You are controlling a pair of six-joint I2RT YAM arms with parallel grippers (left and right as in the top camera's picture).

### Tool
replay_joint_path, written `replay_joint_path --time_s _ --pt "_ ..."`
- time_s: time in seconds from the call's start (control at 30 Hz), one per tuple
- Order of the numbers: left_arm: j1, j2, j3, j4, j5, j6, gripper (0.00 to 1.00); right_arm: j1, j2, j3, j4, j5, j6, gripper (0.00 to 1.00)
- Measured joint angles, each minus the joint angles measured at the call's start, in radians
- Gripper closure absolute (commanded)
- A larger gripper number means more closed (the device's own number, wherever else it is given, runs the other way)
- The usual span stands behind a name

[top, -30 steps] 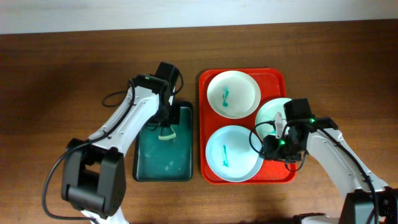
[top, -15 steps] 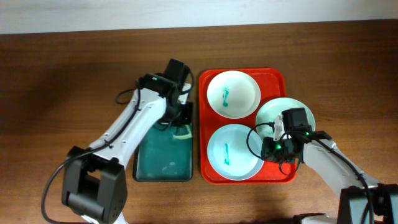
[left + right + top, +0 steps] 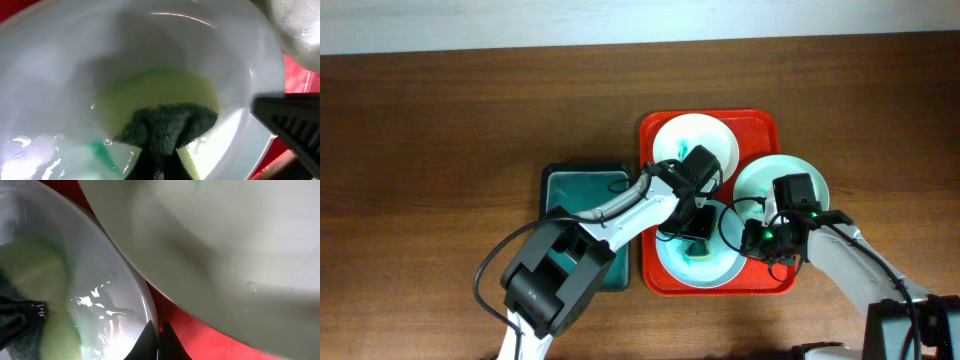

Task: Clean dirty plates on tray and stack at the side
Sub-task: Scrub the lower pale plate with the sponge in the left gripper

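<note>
A teal smear still needs wiping first, so my left gripper will next wipe across the near plate. Then it will lift over and go down into the basin (image 3: 580, 194) to let go of the sponge.
Three pale plates lie on the red tray (image 3: 760, 128): a far plate (image 3: 696, 140) with a teal smear, a right plate (image 3: 790, 172) overlapping the tray's right rim, and a near plate (image 3: 670, 262). My left gripper (image 3: 696, 238) is shut on a dark green sponge (image 3: 167, 127) pressed into the near plate's centre (image 3: 75, 60), beside a teal smear (image 3: 102, 152). My right gripper (image 3: 748, 242) is shut on the near plate's right rim (image 3: 145, 297), with the right plate (image 3: 240, 245) just beside it.
A dark green basin (image 3: 565, 195) with teal water stands left of the tray on the wooden table (image 3: 440, 150). The left arm reaches across the basin and tray.
My left gripper has carried the sponge from the basin rightward onto the near plate. The right gripper has come down and shut on that plate's rim.
</note>
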Motion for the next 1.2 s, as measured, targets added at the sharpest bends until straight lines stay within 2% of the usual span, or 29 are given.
replay_joint_path --time_s 0.13,0.27,0.4,0.47,0.6,0.7,0.83,0.97,1.07,1.2 --pt "0.015 -0.004 0.033 -0.172 -0.209 -0.018 1.0 0.0 0.0 0.0 0.0 -0.004 0.001 0.96" --pt "0.039 -0.008 0.032 -0.178 -0.284 -0.014 1.0 0.001 0.0 0.0 0.001 -0.007 0.001 0.96" --pt "0.056 -0.004 0.023 -0.041 -0.101 0.046 1.0 0.0 0.0 0.0 0.0 0.015 0.005 0.96" --pt "0.034 0.0 0.021 -0.022 -0.011 0.063 1.0 0.0 0.0 0.0 0.0 0.015 0.005 0.96" --pt "-0.064 0.006 0.019 -0.02 0.04 0.07 1.0 0.0 0.0 0.0 0.002 0.016 0.027 0.96" --pt "-0.064 0.006 0.019 -0.042 0.035 0.074 1.0 0.0 0.0 0.0 0.004 0.015 0.041 0.96" --pt "-0.069 0.005 0.036 -0.149 -0.144 0.065 1.0 0.001 0.0 0.0 0.008 0.0 0.049 0.96" --pt "-0.04 0.004 0.062 -0.261 -0.434 0.041 1.0 0.001 0.0 0.0 0.009 -0.009 0.052 0.96" --pt "-0.028 0.011 0.107 -0.303 -0.515 0.032 1.0 0.007 0.0 0.0 0.019 -0.031 0.053 0.96" --pt "-0.016 0.032 0.242 -0.399 -0.488 0.03 1.0 0.005 0.0 0.0 0.01 -0.001 0.054 0.96"
